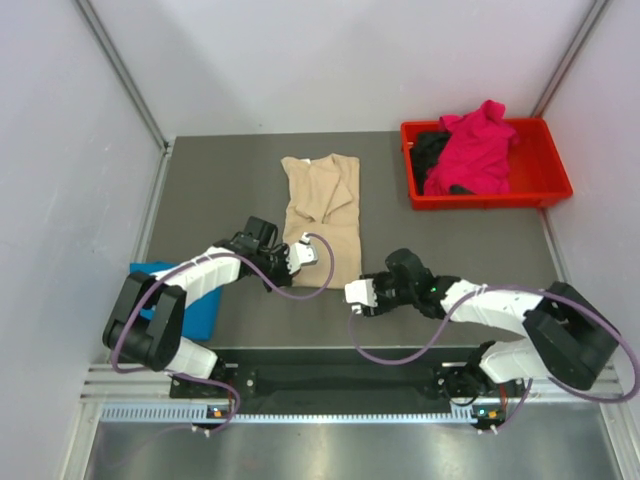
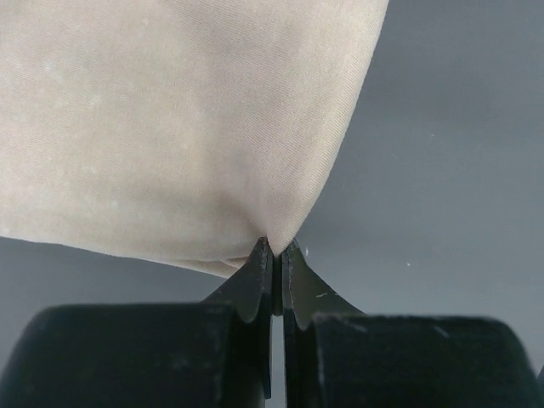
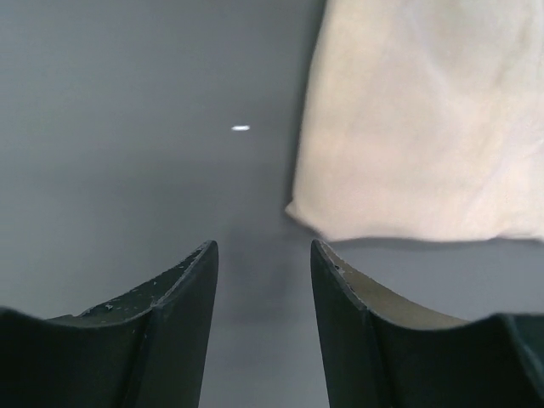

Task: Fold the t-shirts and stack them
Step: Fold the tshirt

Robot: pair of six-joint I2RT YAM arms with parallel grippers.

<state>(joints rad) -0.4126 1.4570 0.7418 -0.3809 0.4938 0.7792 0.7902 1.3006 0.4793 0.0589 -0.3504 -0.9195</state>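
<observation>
My left gripper lifts the shirt's pinched near corner next, carries it outward and releases it over the shirt's far end, lying outward of the gripper.
A beige-tan t-shirt lies partly folded on the grey table, in the middle. My left gripper is at its near left edge, shut on a pinch of the beige cloth; its tips meet on the fabric. My right gripper is open and empty just off the shirt's near right corner, low over bare table. A magenta-pink t-shirt and a black t-shirt lie bunched in the tray. A bright blue t-shirt lies at the near left.
The red plastic tray stands at the far right of the table. White walls close in the left, back and right sides. The arm bases and a metal rail run along the near edge.
</observation>
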